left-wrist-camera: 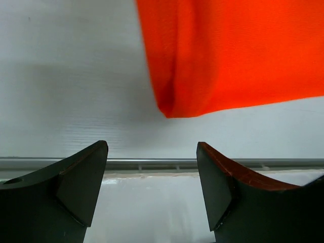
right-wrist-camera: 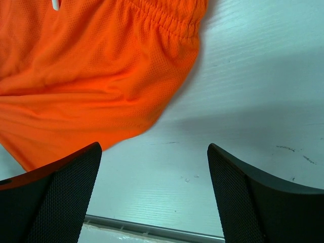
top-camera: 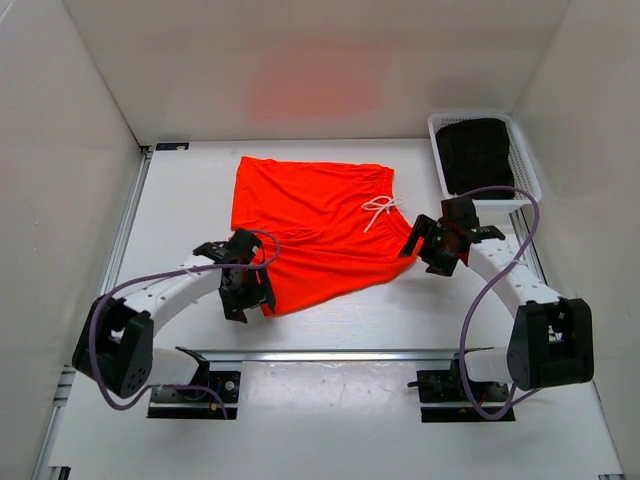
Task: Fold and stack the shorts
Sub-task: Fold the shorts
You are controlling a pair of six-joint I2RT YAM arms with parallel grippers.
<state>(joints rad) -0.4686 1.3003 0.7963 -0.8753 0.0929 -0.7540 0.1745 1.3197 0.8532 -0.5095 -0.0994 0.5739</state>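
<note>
My right gripper goes down next and closes its fingers on the near end of the waistband, since that gathered cloth lies below and just beyond them.
The orange-red shorts [top-camera: 315,225] lie mostly flat in the middle of the table, waistband to the right with a white drawstring [top-camera: 381,209]. My left gripper [top-camera: 247,287] is open and empty at the shorts' near left corner; that corner [left-wrist-camera: 202,61] hangs just beyond the fingers in the left wrist view. My right gripper [top-camera: 432,247] is open and empty at the near right end of the waistband. In the right wrist view the gathered waistband [right-wrist-camera: 167,23] and the fabric edge [right-wrist-camera: 101,101] lie beyond the fingers, not between them.
A white basket [top-camera: 527,167] holding dark folded cloth [top-camera: 474,155] stands at the back right. White walls enclose the table on three sides. A metal rail [top-camera: 330,354] runs along the near edge in front of the arm bases.
</note>
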